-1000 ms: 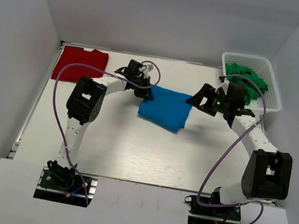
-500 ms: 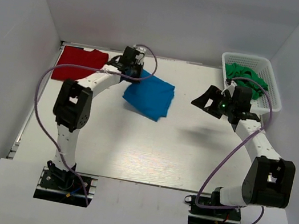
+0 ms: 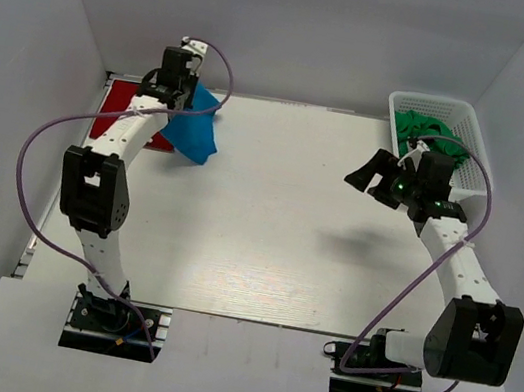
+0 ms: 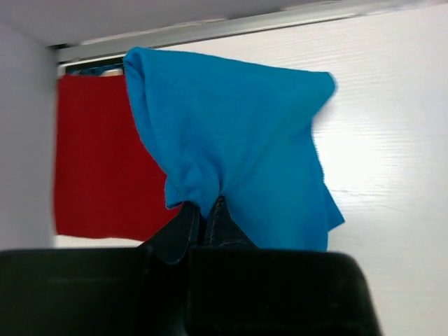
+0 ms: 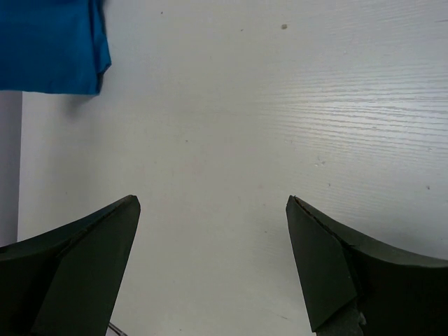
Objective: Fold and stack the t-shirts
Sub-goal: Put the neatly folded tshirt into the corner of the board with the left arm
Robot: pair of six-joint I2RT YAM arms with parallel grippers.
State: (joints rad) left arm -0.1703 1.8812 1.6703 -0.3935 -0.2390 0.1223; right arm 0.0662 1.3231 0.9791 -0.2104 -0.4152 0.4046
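My left gripper holds the blue t-shirt, and next it will move down and to its left in the top view to the red t-shirt (image 4: 98, 168), lower the blue one onto it and let go.
The folded bright blue t-shirt (image 3: 196, 127) hangs from my left gripper (image 3: 179, 100) at the far left of the table, partly over the dark red t-shirt (image 3: 117, 116) lying flat there. In the left wrist view the jaws (image 4: 204, 210) are shut on a pinch of the blue t-shirt (image 4: 238, 140), with the red t-shirt (image 4: 98, 168) behind it. My right gripper (image 3: 368, 170) is open and empty above the right side of the table. The right wrist view shows its gripper (image 5: 213, 203) spread over bare table, with the blue t-shirt (image 5: 49, 45) at top left.
A white basket (image 3: 476, 143) holding green cloth (image 3: 433, 133) stands at the far right corner, just behind my right arm. Grey walls close in the table on the left, back and right.
My left gripper has carried the blue t-shirt from the middle of the table to the far left, over the red one. My right gripper has drawn back a little to the right.
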